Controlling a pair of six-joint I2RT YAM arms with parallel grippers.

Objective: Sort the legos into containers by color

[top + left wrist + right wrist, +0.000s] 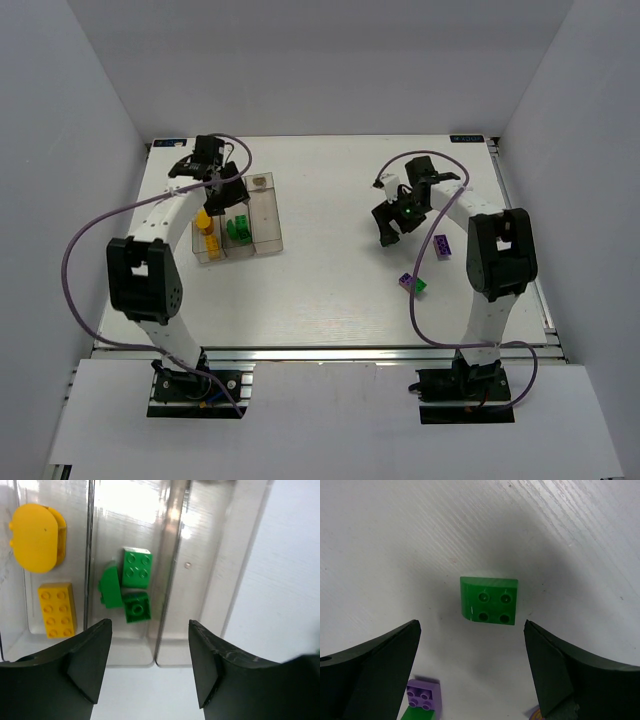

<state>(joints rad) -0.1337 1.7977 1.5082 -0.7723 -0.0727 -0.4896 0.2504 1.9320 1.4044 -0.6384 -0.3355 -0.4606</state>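
The green lego lies below, just ahead of the right gripper's open fingers, so the right gripper will next lower them astride the clear rounded and flat ends of the green lego.
The containers are clear bins joined side by side at the table's left. In the left wrist view the left bin holds two yellow legos, the middle bin three green legos, and the right bin shows no brick. My left gripper hangs open over the bins' far half, holding nothing. My right gripper is open low over the table, with a green lego lying just ahead of its fingertips, untouched.
A purple lego lies right of the right gripper. A purple brick touching a green one sits nearer the arm bases. White walls enclose the table on three sides.
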